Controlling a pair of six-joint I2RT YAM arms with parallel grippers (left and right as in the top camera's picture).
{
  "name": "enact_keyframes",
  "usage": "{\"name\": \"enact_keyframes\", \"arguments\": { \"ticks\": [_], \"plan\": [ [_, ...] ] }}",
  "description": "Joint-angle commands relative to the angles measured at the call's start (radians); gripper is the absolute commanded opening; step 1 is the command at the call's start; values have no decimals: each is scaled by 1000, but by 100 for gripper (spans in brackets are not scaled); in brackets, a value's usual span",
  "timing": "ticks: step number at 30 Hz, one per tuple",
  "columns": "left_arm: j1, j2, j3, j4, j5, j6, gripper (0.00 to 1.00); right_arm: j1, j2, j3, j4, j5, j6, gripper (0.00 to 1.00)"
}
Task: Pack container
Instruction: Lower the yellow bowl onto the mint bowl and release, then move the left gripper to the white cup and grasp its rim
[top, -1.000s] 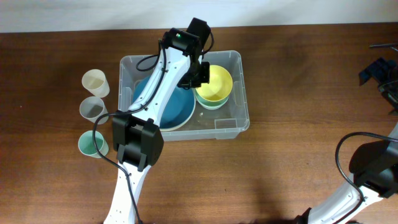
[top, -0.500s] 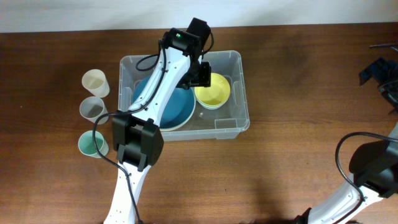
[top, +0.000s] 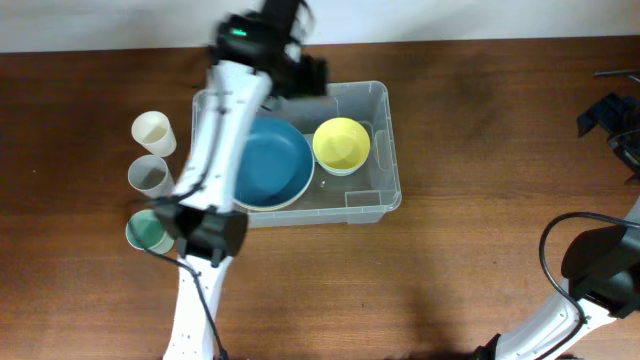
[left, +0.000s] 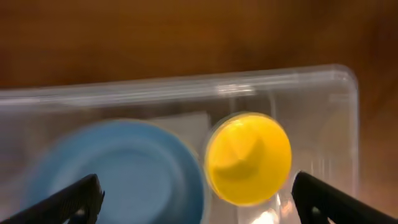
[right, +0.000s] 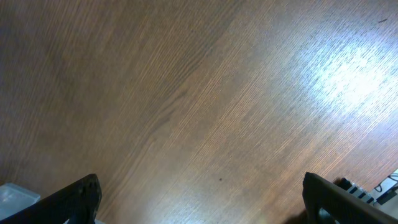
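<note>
My left gripper moves to the left in the overhead view and down onto the cream cup's side away from the container next, since the cup stands unpacked.
The clear plastic container (top: 392, 175) stands mid-table. Inside it a big blue bowl (top: 270, 165) lies at the left and a small yellow bowl (top: 341, 143) at the right, side by side. My left gripper (top: 303, 72) hovers blurred above the container's far rim, open and holding nothing. In the left wrist view the container wall (left: 186, 87), the blue bowl (left: 118, 174) and the yellow bowl (left: 249, 158) lie well below the wide-apart fingertips (left: 68, 202). My right gripper (right: 208, 205) is open over bare wood, far off at the right edge (top: 608, 115).
Three cups stand in a column left of the container: a cream cup (top: 152, 131), a grey cup (top: 148, 174) and a green cup (top: 148, 232). The left arm's links cross above the container's left side and the green cup.
The left gripper opened and let go of the yellow bowl, which now rests in the container. The gripper then lifted and swung back and left. The right arm has not moved.
</note>
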Motion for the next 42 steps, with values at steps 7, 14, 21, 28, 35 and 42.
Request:
{"name": "enact_keyframes", "arguments": {
  "ticks": [7, 14, 21, 28, 35, 42],
  "plan": [
    [342, -128, 214, -123, -76, 260, 99, -3, 0, 0, -2, -2, -3, 99],
    [516, -128, 105, -123, -74, 234, 99, -3, 0, 0, -2, -2, -3, 99],
    [582, -126, -175, -77, -75, 250, 99, -3, 0, 0, -2, -2, -3, 99],
    [595, -126, -435, 105, -74, 257, 99, -3, 0, 0, -2, -2, -3, 99],
    [595, -126, -591, 219, -74, 257, 98, -3, 0, 0, -2, -2, -3, 99],
    [612, -118, -640, 275, -74, 256, 95, -3, 0, 0, -2, -2, -3, 99]
  ]
}}
